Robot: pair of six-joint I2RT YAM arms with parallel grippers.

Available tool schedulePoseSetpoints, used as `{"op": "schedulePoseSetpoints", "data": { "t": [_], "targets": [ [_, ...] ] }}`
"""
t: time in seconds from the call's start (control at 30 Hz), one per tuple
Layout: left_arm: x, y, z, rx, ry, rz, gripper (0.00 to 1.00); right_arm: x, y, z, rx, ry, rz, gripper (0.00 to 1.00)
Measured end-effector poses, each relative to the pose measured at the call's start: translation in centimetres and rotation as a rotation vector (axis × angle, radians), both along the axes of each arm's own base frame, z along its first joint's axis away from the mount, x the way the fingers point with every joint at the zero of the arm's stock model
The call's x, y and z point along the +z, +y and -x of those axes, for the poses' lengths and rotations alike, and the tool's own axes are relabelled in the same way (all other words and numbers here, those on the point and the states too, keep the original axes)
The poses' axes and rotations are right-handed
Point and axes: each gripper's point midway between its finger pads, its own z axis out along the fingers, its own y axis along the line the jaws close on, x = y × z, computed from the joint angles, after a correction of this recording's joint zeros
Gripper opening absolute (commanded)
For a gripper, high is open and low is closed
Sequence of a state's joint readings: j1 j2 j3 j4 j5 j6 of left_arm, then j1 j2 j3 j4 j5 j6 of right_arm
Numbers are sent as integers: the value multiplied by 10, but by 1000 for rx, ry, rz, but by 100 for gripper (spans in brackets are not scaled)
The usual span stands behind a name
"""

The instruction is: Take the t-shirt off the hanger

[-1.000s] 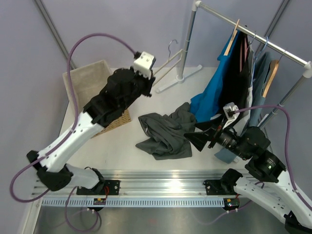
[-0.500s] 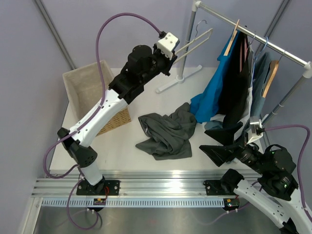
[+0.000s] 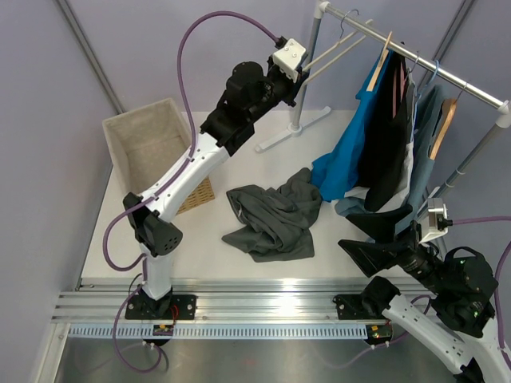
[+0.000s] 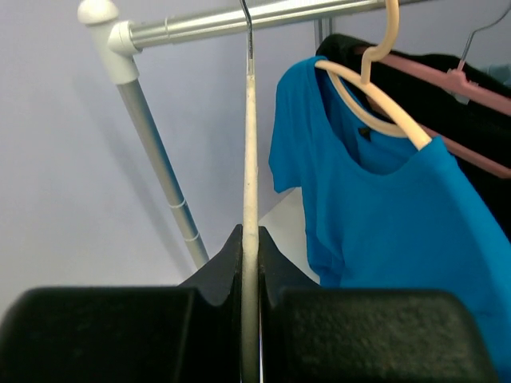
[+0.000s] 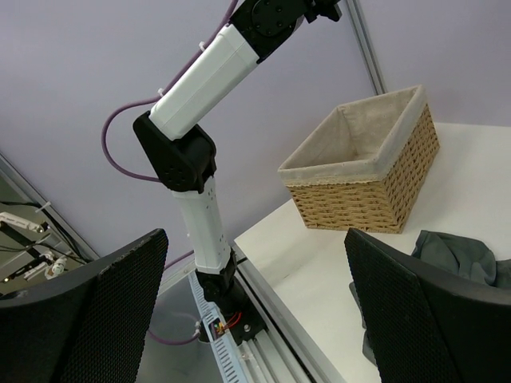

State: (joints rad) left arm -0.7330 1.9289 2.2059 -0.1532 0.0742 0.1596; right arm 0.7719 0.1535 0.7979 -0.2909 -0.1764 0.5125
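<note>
The rack's bar is outward of and above my left gripper, and the hook of the bare hanger is there. My left gripper should ease outward toward the bar next, then release the bare hanger (image 3: 335, 49).
The dark grey t-shirt (image 3: 275, 215) lies crumpled on the white table, off the hanger; a corner of it shows in the right wrist view (image 5: 463, 255). My left gripper (image 3: 302, 68) is raised high at the back and shut on the bare cream-white hanger (image 3: 335, 49), whose metal hook is up by the rack's rail (image 3: 415, 52). In the left wrist view the hanger (image 4: 251, 144) runs straight up from between my shut jaws (image 4: 251, 239) to the rail (image 4: 239, 20). My right gripper (image 3: 383, 235) is open and empty, high at the near right, apart from the t-shirt. It also shows in the right wrist view (image 5: 255, 311).
A wicker basket (image 3: 152, 148) with a cloth liner stands at the left, also in the right wrist view (image 5: 375, 167). The rack holds a bright blue shirt (image 3: 351, 148), a black garment (image 3: 391, 136) and tan wooden hangers (image 3: 445, 120). The rack's white base (image 3: 291, 128) sits at the back.
My left arm has lifted the bare hanger up and to the right, to the rack's rail. My right gripper has drawn back from the t-shirt toward the near right.
</note>
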Motion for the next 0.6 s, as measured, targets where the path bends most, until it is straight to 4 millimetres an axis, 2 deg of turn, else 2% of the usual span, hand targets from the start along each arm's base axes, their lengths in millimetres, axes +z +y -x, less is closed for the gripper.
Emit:
{"op": "schedulePoseSetpoints", "data": {
  "t": [0.13,0.6],
  "targets": [
    [7,-6,-9,-5,-30,35,0,-1,1,0,1,3,2,100],
    [-25,-17,-53,7,-28,67,0,-13,14,-8,28,44,43,100]
  ]
}}
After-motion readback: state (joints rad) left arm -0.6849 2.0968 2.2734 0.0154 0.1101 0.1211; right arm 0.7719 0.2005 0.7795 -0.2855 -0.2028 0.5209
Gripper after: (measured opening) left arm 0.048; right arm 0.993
